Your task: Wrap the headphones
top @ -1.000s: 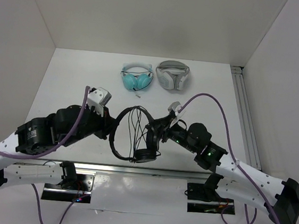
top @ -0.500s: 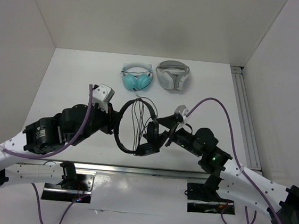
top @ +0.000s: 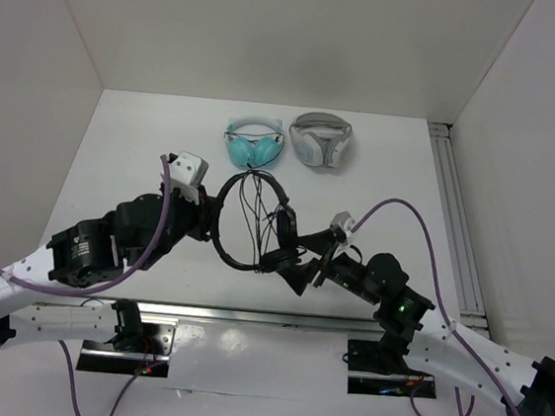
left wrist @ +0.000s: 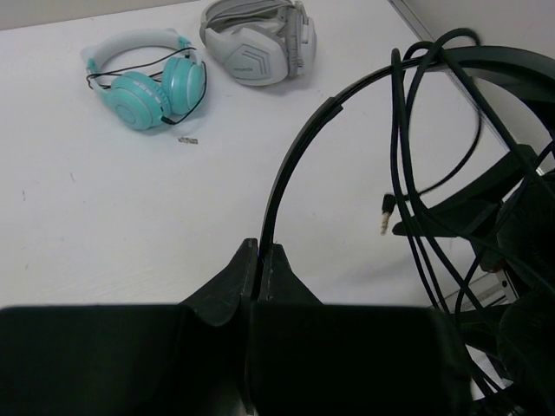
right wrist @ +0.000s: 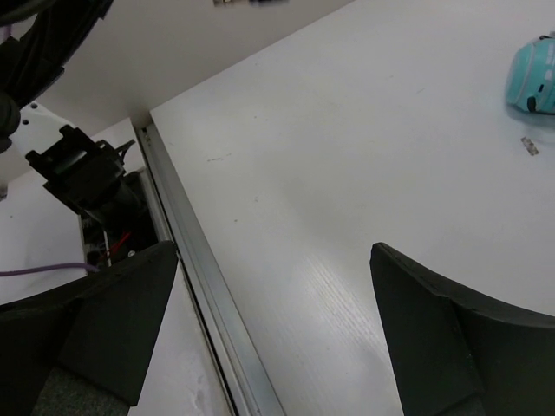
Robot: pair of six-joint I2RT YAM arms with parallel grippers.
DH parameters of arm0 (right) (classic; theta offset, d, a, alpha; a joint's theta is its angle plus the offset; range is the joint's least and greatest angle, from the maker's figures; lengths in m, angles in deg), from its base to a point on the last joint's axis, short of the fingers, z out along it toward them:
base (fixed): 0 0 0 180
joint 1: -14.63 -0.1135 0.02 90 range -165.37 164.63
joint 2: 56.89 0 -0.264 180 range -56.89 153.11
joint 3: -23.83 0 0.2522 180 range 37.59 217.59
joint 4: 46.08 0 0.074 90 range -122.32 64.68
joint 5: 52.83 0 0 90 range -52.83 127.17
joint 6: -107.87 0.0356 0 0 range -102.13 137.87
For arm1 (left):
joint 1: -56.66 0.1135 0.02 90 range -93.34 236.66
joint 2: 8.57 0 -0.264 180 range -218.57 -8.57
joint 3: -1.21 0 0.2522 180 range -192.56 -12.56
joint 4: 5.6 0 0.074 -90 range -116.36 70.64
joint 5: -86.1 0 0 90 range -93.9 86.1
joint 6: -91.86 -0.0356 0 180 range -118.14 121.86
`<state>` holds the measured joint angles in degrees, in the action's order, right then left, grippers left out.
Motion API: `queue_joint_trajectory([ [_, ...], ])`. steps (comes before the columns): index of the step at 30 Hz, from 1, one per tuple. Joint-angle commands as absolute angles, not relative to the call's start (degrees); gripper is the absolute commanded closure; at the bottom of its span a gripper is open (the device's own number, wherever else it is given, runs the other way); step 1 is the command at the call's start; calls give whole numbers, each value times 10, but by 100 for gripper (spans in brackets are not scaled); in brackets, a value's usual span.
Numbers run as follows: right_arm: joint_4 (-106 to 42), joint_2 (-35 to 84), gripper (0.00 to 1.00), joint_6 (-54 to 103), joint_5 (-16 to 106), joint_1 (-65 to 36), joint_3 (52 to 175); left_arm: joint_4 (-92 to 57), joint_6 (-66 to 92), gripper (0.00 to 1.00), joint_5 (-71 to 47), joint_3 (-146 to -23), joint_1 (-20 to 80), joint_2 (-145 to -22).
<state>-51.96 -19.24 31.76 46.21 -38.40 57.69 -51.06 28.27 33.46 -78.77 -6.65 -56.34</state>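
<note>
The cable is already looped around the black headphones, so my left gripper should go down and outward next and let go of the headband on the bare tabletop (left wrist: 143,208) near the teal headphones.
The black headphones (top: 277,190) hang above the table between my two arms, their thin cable (top: 252,215) looped in several strands across the headband. My left gripper (top: 212,219) is shut on the headband; in the left wrist view the band (left wrist: 295,156) rises from between the closed fingers of that gripper (left wrist: 260,253). The cable's jack plug (left wrist: 384,224) dangles free. My right gripper (top: 292,259) sits just right of the lower ear cup, open. In the right wrist view the right gripper (right wrist: 273,260) has only table between its fingers.
Teal headphones (top: 252,146) and bulkier white-and-grey headphones (top: 319,139) lie at the back of the table. A metal rail (top: 456,207) runs along the right side, and another rail (right wrist: 199,286) runs along the near edge by the arm bases.
My right gripper has opened, let go of the headphones and drawn back towards the near right. My left gripper has carried the headphones a little farther back.
</note>
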Motion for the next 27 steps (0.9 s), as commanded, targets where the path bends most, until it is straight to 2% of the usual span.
queue_joint_trajectory([
  [1,-510,-223,1,331,424,-385,549,-457,275,100,372,-806,-67,-564],
  [8,-441,-337,1,364,392,-385,497,-428,275,100,421,-745,-67,-559],
  [15,-349,-460,1,376,364,-385,511,-425,351,100,486,-687,-67,-540],
  [23,-251,-450,1,427,254,-385,598,-491,489,100,539,-637,-61,-547],
  [27,-205,-403,1,460,197,-385,646,-487,502,100,483,-619,-28,-560],
])
